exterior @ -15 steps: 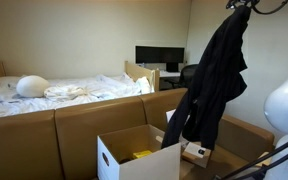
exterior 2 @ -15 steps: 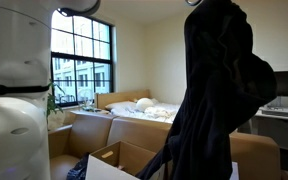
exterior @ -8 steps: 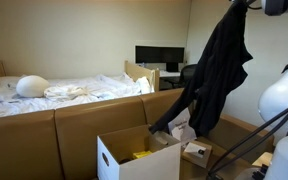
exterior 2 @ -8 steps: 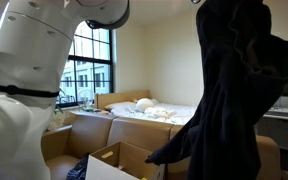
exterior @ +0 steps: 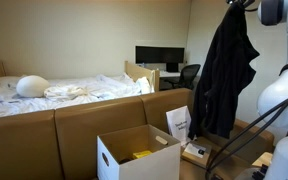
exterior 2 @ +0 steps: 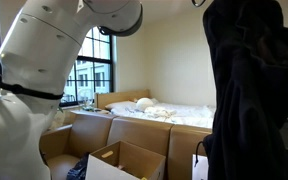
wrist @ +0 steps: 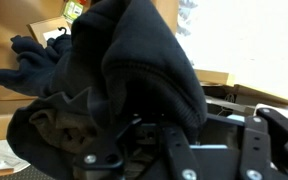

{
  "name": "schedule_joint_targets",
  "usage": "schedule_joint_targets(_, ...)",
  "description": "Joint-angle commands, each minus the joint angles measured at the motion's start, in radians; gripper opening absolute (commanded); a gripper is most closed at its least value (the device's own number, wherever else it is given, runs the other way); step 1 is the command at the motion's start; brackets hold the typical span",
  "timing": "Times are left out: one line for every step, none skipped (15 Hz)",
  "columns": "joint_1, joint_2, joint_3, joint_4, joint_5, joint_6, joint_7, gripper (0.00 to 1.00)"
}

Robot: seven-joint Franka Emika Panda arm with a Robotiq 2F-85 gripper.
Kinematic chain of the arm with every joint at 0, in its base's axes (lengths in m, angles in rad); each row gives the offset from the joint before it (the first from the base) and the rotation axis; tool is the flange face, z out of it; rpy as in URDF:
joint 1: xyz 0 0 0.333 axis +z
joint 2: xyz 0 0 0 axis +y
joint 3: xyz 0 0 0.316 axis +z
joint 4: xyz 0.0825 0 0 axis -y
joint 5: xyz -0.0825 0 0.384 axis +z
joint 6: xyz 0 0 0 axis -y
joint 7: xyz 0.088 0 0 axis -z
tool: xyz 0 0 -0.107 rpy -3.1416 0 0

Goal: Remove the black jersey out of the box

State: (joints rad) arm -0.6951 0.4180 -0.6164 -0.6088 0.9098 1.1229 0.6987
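The jersey (exterior: 227, 75) hangs clear of the white box, so next I will move my gripper down and outward over the sofa beside the smaller box, then let go of the cloth.
The black jersey (exterior: 227, 75) hangs full length from my gripper (exterior: 236, 5) at the top right, clear of the open white cardboard box (exterior: 124, 160) and to its right. It fills the right side of an exterior view (exterior 2: 249, 90), where the box (exterior 2: 119, 162) sits low at centre. In the wrist view the jersey (wrist: 124, 70) bunches over my gripper (wrist: 169, 135), whose fingers are shut on the cloth. Something yellow (exterior: 142, 155) lies inside the box.
A brown sofa back (exterior: 74, 125) runs behind the box. A bed with white bedding (exterior: 64, 90) and a desk with monitors (exterior: 159, 55) stand further back. A smaller box with papers (exterior: 189, 150) lies on the sofa seat under the jersey. A window (exterior 2: 89, 70) is at the side.
The jersey has swung right and away from the box; its lower end, which trailed toward the box, now hangs straight down. The arm has moved right.
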Motion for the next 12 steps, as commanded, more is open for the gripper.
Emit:
schedule_joint_targets(-0.005,0.017,0.026,0.047,0.028,-0.040,0.009,0.00)
schedule_joint_targets(0.001,0.019,0.033,0.049,0.027,-0.053,0.002,0.00)
schedule_joint_targets(-0.024,-0.021,0.163,-0.009,-0.067,-0.030,-0.014,0.00)
schedule_joint_targets(-0.037,-0.015,0.199,-0.006,-0.082,-0.033,-0.022,0.00)
schedule_joint_targets(-0.055,-0.008,0.244,-0.004,-0.101,-0.032,-0.019,0.00)
schedule_joint_targets(-0.072,0.002,0.279,-0.006,-0.111,-0.036,-0.021,0.00)
schedule_joint_targets(-0.087,0.015,0.309,-0.009,-0.119,-0.039,-0.016,0.00)
schedule_joint_targets(-0.103,0.029,0.335,-0.016,-0.121,-0.044,-0.010,0.00)
schedule_joint_targets(-0.119,0.045,0.353,-0.021,-0.129,-0.050,-0.007,0.00)
schedule_joint_targets(-0.126,0.063,0.365,-0.020,-0.144,-0.043,0.001,0.00)
schedule_joint_targets(-0.125,0.088,0.375,-0.019,-0.166,-0.036,0.008,0.00)
schedule_joint_targets(-0.120,0.112,0.382,-0.014,-0.192,-0.026,0.012,0.00)
